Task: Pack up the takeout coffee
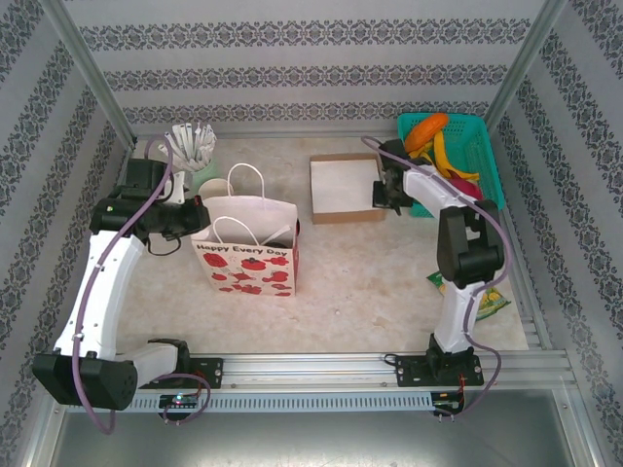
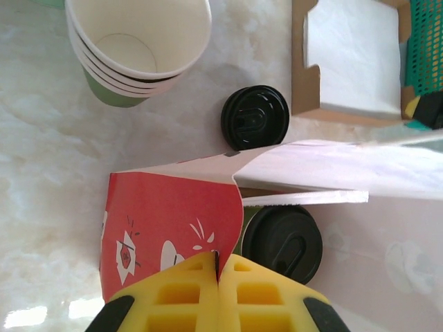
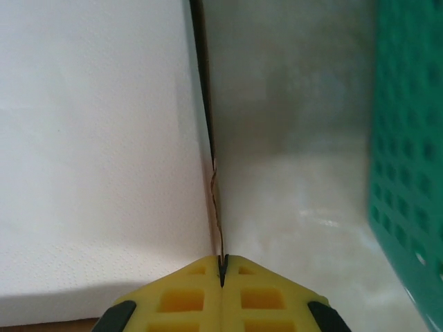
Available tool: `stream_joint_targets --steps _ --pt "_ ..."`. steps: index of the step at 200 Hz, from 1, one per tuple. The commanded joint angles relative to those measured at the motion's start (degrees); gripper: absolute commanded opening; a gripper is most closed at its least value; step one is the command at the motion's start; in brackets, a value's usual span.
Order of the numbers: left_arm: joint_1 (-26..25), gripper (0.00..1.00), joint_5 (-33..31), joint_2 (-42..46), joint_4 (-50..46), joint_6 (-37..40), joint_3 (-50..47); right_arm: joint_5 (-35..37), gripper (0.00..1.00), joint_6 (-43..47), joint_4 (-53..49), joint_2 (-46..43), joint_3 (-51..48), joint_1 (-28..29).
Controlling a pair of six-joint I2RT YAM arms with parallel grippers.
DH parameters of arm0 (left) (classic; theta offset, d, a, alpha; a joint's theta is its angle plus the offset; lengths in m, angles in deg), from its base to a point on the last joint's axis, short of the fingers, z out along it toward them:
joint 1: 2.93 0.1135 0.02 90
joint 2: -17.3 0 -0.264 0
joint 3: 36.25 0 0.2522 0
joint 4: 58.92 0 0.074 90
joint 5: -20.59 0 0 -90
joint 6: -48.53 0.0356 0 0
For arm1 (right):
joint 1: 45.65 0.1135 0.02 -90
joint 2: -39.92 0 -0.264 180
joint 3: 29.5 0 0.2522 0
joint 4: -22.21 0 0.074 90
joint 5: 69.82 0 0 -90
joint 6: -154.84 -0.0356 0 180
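Observation:
My right gripper needs to pull the side of the box back toward the green packet, away from the bag, and let go of it.
The takeout coffee (image 2: 282,242), a cup under a round black lid, stands inside the white paper bag (image 1: 248,248) printed with red flowers, close to the bag's left end. My left gripper (image 2: 219,266) is shut on the bag's red side panel (image 2: 173,214) at its rim; from above it sits at the bag's left end (image 1: 200,219). A second black lid (image 2: 255,117) rests on the table just beyond the bag; I cannot tell whether a cup is under it. My right gripper (image 3: 222,270) is shut on the thin right wall of the cardboard box (image 1: 343,187).
A stack of lidless cups (image 2: 135,48) stands behind the bag, next to a cup of white-wrapped sticks (image 1: 190,146). White napkins (image 3: 104,138) fill the box. A green basket (image 1: 482,146) holds fruit at the back right. A green packet (image 1: 477,297) lies by the right arm.

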Motion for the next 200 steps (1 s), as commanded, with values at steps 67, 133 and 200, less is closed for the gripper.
stream_joint_targets --steps 67,133,200 --pt "-9.64 0.00 -6.04 2.38 7.99 -16.00 -2.92 -0.89 0.01 5.87 2.27 -10.28 -15.29 -8.93" --pt "-16.00 0.00 -9.83 2.57 9.20 -23.13 -2.07 1.80 0.55 0.46 1.24 -19.18 -13.35 -2.57" --pt "-19.64 0.00 -7.49 -0.06 14.45 -26.17 -2.44 -6.98 0.86 6.27 -0.97 -4.68 -2.03 5.48"
